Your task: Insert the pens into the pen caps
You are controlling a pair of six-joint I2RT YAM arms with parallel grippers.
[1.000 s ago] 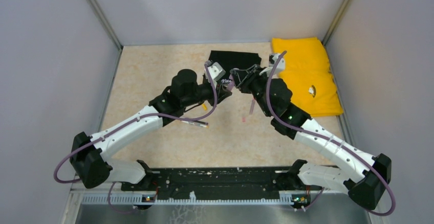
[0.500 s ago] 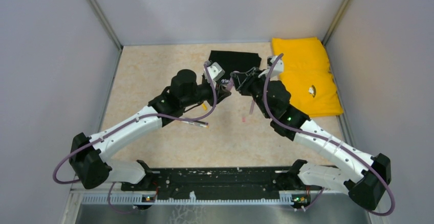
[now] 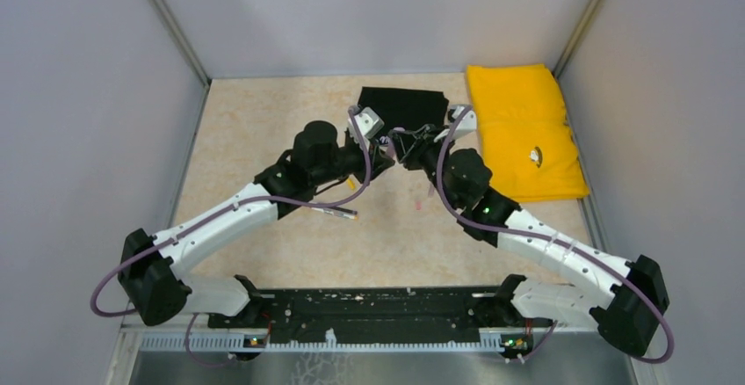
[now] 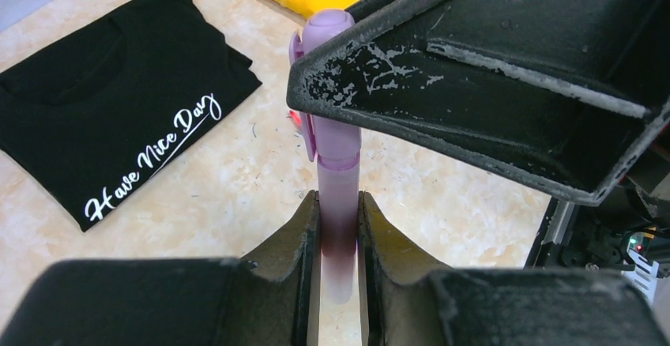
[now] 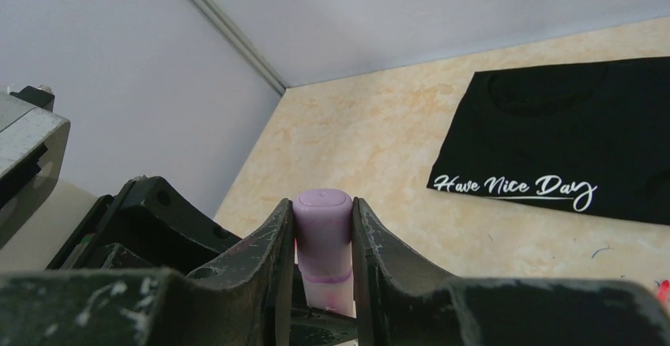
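Note:
The tabletop is bare well to the left of my left gripper in the top view, past the loose pens, so my left gripper will carry the capped pen there next, lower it and let it go.
My left gripper [image 4: 340, 204] is shut on the pale pink pen [image 4: 339, 227], which stands upright between its jaws. A purple pen cap [image 4: 328, 85] sits over the pen's top end. My right gripper [image 5: 324, 213] is shut on that purple cap [image 5: 323, 231]. In the top view the two grippers meet tip to tip, left [image 3: 383, 146] and right [image 3: 402, 142]. A black-and-white pen [image 3: 332, 213] lies on the table under the left arm. A reddish-pink pen [image 3: 419, 200] shows partly beside the right arm. A small red piece [image 4: 294, 117] lies on the table behind the held pen.
A folded black T-shirt [image 3: 404, 104] with white lettering lies at the back centre. A folded yellow cloth [image 3: 527, 130] lies at the back right. Grey walls close in the beige table [image 3: 264, 130] on three sides.
My right arm has swung left, bringing its gripper closer against the left gripper. The left arm has barely moved.

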